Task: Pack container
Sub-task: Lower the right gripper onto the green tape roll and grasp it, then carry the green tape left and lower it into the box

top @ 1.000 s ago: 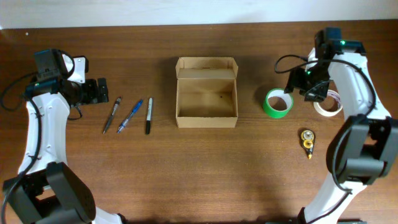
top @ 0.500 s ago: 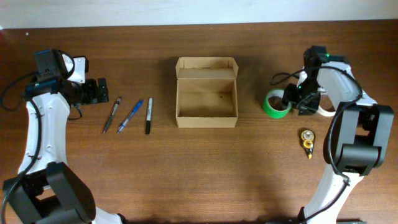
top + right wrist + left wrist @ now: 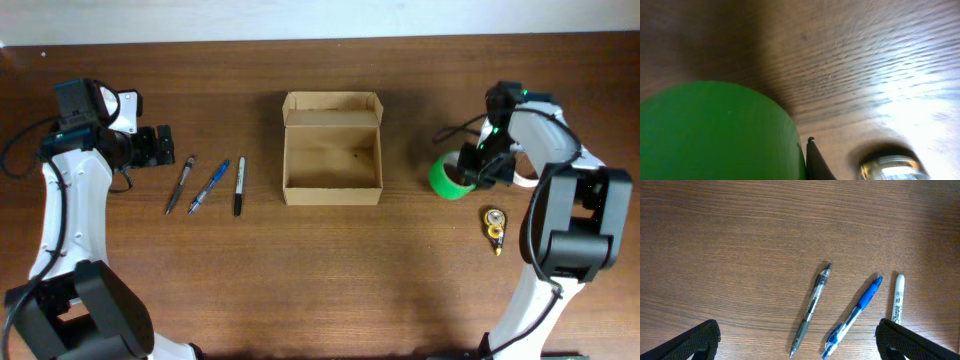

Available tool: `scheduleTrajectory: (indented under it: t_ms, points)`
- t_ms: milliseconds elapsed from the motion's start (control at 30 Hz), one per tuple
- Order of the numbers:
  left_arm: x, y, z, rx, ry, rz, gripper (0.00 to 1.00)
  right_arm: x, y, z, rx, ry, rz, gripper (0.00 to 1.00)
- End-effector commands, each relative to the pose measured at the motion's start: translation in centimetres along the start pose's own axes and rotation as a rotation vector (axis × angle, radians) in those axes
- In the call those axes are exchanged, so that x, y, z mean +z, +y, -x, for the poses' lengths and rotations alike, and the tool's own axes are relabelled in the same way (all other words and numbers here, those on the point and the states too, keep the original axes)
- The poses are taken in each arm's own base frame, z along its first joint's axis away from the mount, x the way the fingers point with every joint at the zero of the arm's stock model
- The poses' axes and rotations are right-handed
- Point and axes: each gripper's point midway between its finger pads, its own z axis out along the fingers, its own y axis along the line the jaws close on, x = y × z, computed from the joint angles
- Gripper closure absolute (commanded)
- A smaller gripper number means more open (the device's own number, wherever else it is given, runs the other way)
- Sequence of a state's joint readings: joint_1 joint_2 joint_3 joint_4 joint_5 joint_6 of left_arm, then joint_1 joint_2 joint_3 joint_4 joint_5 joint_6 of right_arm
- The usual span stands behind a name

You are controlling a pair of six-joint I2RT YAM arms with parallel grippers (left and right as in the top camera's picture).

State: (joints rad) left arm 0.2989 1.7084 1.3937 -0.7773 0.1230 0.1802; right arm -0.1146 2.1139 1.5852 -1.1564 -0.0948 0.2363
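Note:
My right gripper is to lift the green tape roll (image 3: 448, 179) next, cross over and lower into the box's end by the pens, as the box is open and empty.
The container (image 3: 332, 150), a tan cardboard box, stands open in the middle of the table with its lid flap folded back and nothing visible inside. To its right, my right gripper (image 3: 471, 169) is shut on the wall of a green tape roll (image 3: 448, 179), which sits tilted. In the right wrist view the green tape roll (image 3: 715, 130) fills the lower left, with one dark finger (image 3: 816, 162) pressed against it; the other finger is hidden. My left gripper (image 3: 160, 147) stands open at the far left, above three pens.
A grey pen (image 3: 812, 307), a blue pen (image 3: 855, 315) and a white-barrelled marker (image 3: 897, 300) lie side by side left of the box. A white tape roll (image 3: 530, 176) and a small yellow tool (image 3: 494, 226) lie at the right.
My right gripper came down and left to the green roll, then shut on its wall. The roll has tipped and shifted slightly toward the front. The left arm has not moved.

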Motion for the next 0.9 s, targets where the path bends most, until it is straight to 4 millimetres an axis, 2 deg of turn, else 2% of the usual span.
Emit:
scheduleTrajectory:
  t_ms: [0,67,167,267,333,467,567,633,867]
  points:
    - [-0.5,0.3,0.9,0.017,-0.025,0.006,0.01,-11.7,2.9,1.9,-0.062,-0.29,0.065,0.96]
    - [-0.5,0.3,0.9,0.017,-0.025,0.006,0.01,-17.1,4.9,1.1,-0.134,-0.397,0.093,0.96]
    - [-0.5,0.3,0.9,0.017,-0.025,0.006,0.01,-23.7,8.6,-1.3,-0.287,-0.543,0.129,0.96]
    - [-0.5,0.3,0.9,0.017,-0.025,0.006,0.01,-27.1,12.6,-3.9,-0.428,-0.631,0.17,0.96]
    - [-0.5,0.3,0.9,0.017,-0.025,0.006,0.01,-27.9,15.4,-5.6,-0.531,-0.66,0.185,0.96]
    - [-0.5,0.3,0.9,0.017,-0.025,0.006,0.01,-26.3,19.8,-7.5,-0.7,-0.663,0.128,0.96]
    - [-0.5,0.3,0.9,0.017,-0.025,0.006,0.01,-23.4,22.8,-7.8,-0.806,-0.635,0.062,0.96]
    - [-0.5,0.3,0.9,0.017,-0.025,0.006,0.01,-20.6,24.8,-6.8,-0.835,-0.616,0.01,0.96]
    - [-0.5,0.3,0.9,0.017,-0.025,0.006,0.01,-13.4,27.8,-5.9,-0.885,-0.481,-0.005,0.96]
